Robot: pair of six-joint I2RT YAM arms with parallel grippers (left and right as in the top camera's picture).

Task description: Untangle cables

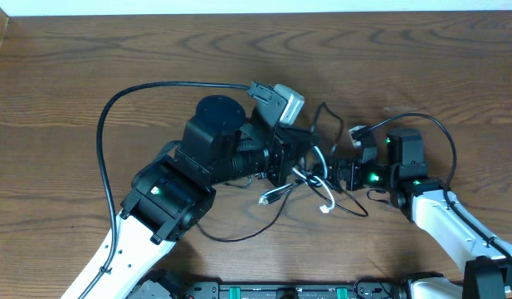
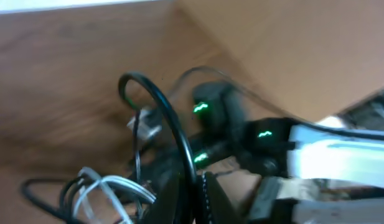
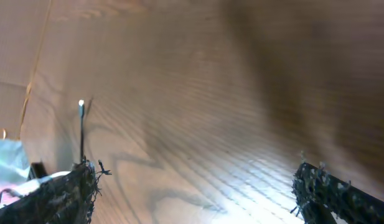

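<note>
The black cable hangs above the wood. My left gripper should move down toward the tabletop beneath the tangle (image 1: 269, 213), tip its fingers downward and release the black cable.
The cables (image 1: 315, 184) hang in a tangle from my left gripper, thin black cords with a white one (image 1: 324, 196) looping through them. My left gripper (image 1: 305, 164) holds the tangle from the left. In the left wrist view it (image 2: 196, 186) is shut on a black cable (image 2: 162, 109) that arches up and away, and white cable loops (image 2: 107, 188) hang beside it on the left. My right gripper (image 1: 340, 171) faces the tangle from the right. In the right wrist view it (image 3: 195, 190) is open with only bare wood between its fingers (image 3: 67, 196); a thin cord tip (image 3: 81, 107) stands at the left.
A thick black arm wire (image 1: 114, 108) arcs over the table on the left, and another (image 1: 430, 124) loops behind the right arm. Loose plugs hang at the tangle's edges (image 1: 270, 197) (image 1: 355, 131). The wooden table (image 1: 90, 50) stretches away to the back and left.
</note>
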